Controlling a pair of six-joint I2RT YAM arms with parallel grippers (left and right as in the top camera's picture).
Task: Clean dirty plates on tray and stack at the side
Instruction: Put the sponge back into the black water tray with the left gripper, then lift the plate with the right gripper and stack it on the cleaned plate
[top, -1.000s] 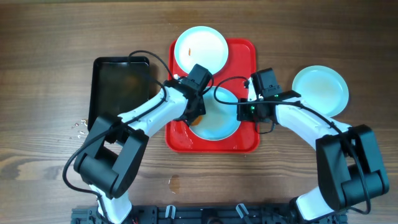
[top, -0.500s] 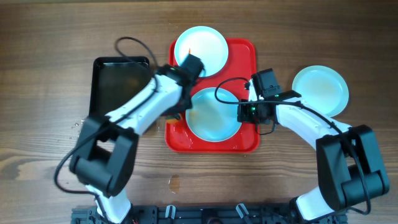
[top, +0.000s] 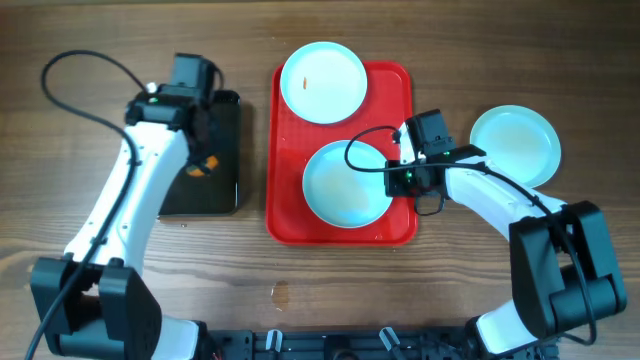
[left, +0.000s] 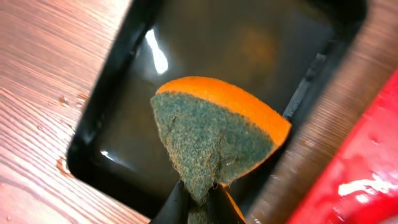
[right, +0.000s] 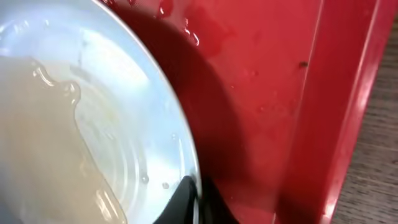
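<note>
My left gripper comes down toward the near part of the black tray's bottom next and releases the sponge (left: 214, 140), since that part lies open below it.
The red tray (top: 290, 215) holds two pale blue plates. One plate (top: 345, 184) lies in the tray's near half, wet and without a smear. Another plate (top: 322, 69) with a small orange smear sits at the tray's far end, overhanging the rim. A third plate (top: 515, 145) rests on the table at the right. My right gripper (top: 392, 178) is shut on the right rim of the near plate (right: 93, 124). My left gripper (top: 203, 160) is shut on an orange and green sponge (left: 214, 140) and holds it above the black tray (top: 200, 190).
The black tray (left: 118, 124) lies left of the red tray (left: 367, 174) with a strip of wooden table between them. Water drops lie on the red tray (right: 273, 81) and on the table near the black tray's corner.
My left arm has swung left off the near plate, carrying the sponge from the red tray to above the black tray. The right gripper has kept its hold on the plate rim.
</note>
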